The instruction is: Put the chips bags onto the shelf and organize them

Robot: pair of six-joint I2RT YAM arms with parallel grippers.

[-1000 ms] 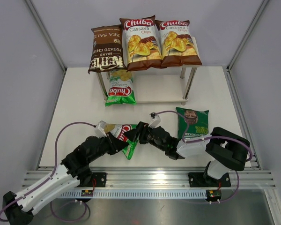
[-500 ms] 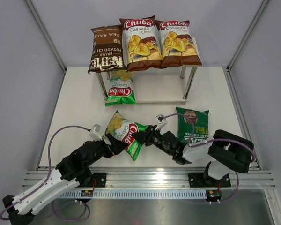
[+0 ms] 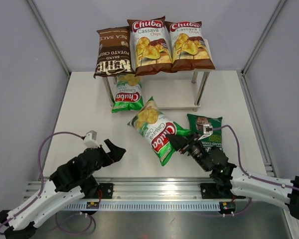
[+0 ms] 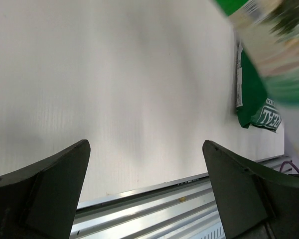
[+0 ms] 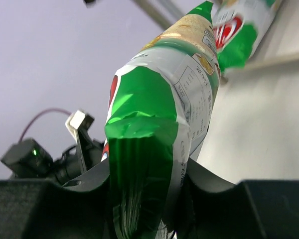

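Observation:
The lower board is bare beside the light green bag already on it. My right gripper next moves outward, slides its bag onto that free part [image 3: 165, 93] [image 5: 293, 36] and releases.
My right gripper [image 3: 178, 143] is shut on the green sealed end of a light green Chuba bag [image 3: 156, 129], held off the table with its far end pointing at the shelf [image 3: 172, 95]. In the right wrist view that bag [image 5: 162, 109] rises from between my jaws [image 5: 147, 199]. A second light green bag [image 3: 128, 93] lies on the lower board. On the top board lie the brown Kettle bag [image 3: 112, 51] and two white-brown Chuba bags [image 3: 150, 46] [image 3: 191, 46]. The dark green bag [image 3: 206, 130] lies flat beside my right wrist. My left gripper [image 3: 115, 149] stands open and empty at the near left.
White walls close in the table on the left, right and back. A metal rail [image 3: 154, 188] runs along the near edge, also in the left wrist view [image 4: 154, 199]. The left arm's cable [image 3: 50, 144] loops over the near-left table.
My left gripper opened, let go of the light green bag and drew back to the near left. My right gripper shut on the bag's end and carried it right, toward the shelf.

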